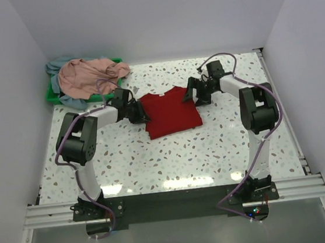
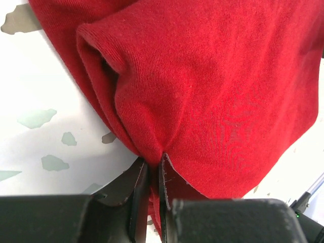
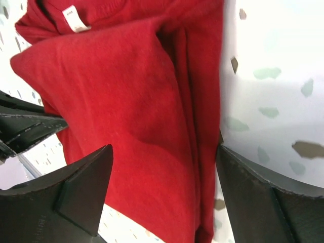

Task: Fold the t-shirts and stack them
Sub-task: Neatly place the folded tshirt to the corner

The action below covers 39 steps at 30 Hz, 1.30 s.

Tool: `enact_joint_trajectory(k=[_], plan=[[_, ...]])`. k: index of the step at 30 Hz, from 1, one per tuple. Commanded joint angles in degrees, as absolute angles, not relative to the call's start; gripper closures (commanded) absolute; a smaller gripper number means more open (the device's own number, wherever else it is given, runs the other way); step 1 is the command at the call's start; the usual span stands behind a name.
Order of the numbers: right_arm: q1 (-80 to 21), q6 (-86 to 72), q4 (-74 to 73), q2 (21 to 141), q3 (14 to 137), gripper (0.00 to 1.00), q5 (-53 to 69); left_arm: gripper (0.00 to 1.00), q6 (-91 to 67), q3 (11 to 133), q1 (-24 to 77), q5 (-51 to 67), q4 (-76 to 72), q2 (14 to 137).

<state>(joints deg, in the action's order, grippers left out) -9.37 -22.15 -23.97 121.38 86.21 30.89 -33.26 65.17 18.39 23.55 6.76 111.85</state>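
Observation:
The red t-shirt's folded side edge (image 1: 192,100) (image 3: 197,157) already lies between the open fingers. My right gripper lowers slightly next and draws them together onto that cloth.
The bright red t-shirt (image 1: 169,112) lies partly folded on the speckled table (image 1: 211,139). My left gripper (image 1: 140,116) is at its left edge, shut on a pinch of red cloth (image 2: 152,147). My right gripper (image 1: 193,97) is open at the shirt's upper right corner, its fingers (image 3: 86,187) standing wide on either side of the folded red edge (image 3: 167,152). The dusty pink t-shirt (image 1: 90,76) lies crumpled on top of the grey-blue t-shirt (image 1: 55,68) at the back left.
A green tray (image 1: 52,97) at the back left corner holds the pink and grey-blue shirts. White walls close in the table on three sides. A white neck label (image 3: 75,19) shows on the red shirt.

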Motion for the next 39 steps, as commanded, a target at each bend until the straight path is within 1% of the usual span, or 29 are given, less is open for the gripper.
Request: enact_joint_trajectory(k=[1,3,6,7,9,10,11,12,15,16,17,18,20,21,22,24,25,27,28,29,31,35,39], plan=[[-9.84,-21.53,-21.71,124.98,86.31,0.16,29.53,0.86,-31.2,65.74,17.93,23.55,7.38,114.08],[-10.02,-21.62,-21.36,125.24,85.78,0.17,29.27,0.87,-31.11,65.83,17.84,23.73,7.29,114.26],[-10.11,-21.45,-21.53,125.86,85.26,0.24,28.57,0.87,-31.11,66.27,17.84,24.17,7.12,114.78],[-10.19,-21.18,-21.88,126.03,85.34,0.28,28.39,0.87,-31.11,66.44,17.75,24.52,7.12,115.05],[-10.37,-20.74,-22.41,126.3,85.52,0.32,28.22,0.86,-31.11,66.53,17.75,24.7,7.03,115.22],[-10.46,-20.22,-22.85,126.39,85.6,0.37,27.95,0.86,-31.11,66.62,17.75,24.87,6.86,115.4],[-10.63,-20.04,-23.03,126.39,85.61,0.39,27.69,0.86,-31.2,66.62,17.84,25.05,6.68,115.4],[-10.81,-19.87,-23.2,126.39,85.78,0.44,27.16,0.86,-31.2,66.62,17.75,25.14,6.51,115.49],[-10.9,-19.69,-23.55,126.39,85.87,0.53,26.63,0.85,-31.29,66.71,17.75,25.49,6.42,115.58],[-10.9,-19.6,-23.64,126.39,85.96,0.6,26.37,0.83,-31.12,66.8,17.75,25.75,6.07,115.58],[-10.9,-19.6,-23.73,126.21,86.04,0.64,26.45,0.83,-31.2,66.8,17.75,25.93,5.8,115.66],[-10.9,-19.51,-23.82,126.21,86.22,0.71,26.46,0.82,-31.11,66.8,17.75,26.01,5.45,115.66],[-10.81,-19.42,-23.91,125.69,86.4,0.82,26.11,0.78,-31.03,66.88,17.84,26.37,5.19,115.58],[-10.9,-19.42,-24.08,125.34,86.66,0.88,25.84,0.76,-30.85,66.97,17.75,26.45,5.01,115.58],[-10.81,-19.51,-24.34,124.98,86.83,0.98,25.32,0.7,-30.76,67.15,17.75,26.46,5.01,115.49],[-10.9,-19.34,-24.87,123.93,87.36,1.0,23.3,0.61,-30.33,67.32,17.75,26.54,5.1,114.97],[-10.9,-19.16,-25.74,123.49,87.62,1.0,22.51,0.5,-30.15,67.41,17.75,26.54,5.1,114.61],[-10.81,-18.55,-27.33,122.7,89.29,1.0,18.47,0.38,-29.45,67.24,17.75,26.46,5.36,113.3],[-10.81,-17.67,-29.42,122.52,90.08,1.0,17.06,0.27,-29.1,67.32,17.75,26.02,5.54,112.6],[-10.81,-17.32,-30.4,122.43,90.78,1.0,15.22,0.22,-28.74,67.24,17.67,26.02,5.71,112.07],[-10.81,-16.09,-33.9,122.52,93.16,1.0,9.6,0.1,-27.78,67.32,17.58,25.84,6.15,110.13],[-10.72,-13.98,-37.87,123.31,97.28,1.0,1.68,0.04,-27.16,67.32,17.23,26.01,7.03,107.5],[-10.37,-13.01,-40.69,124.45,100.02,1.0,-5.35,0.03,-26.98,66.97,17.14,26.72,7.03,105.12]])
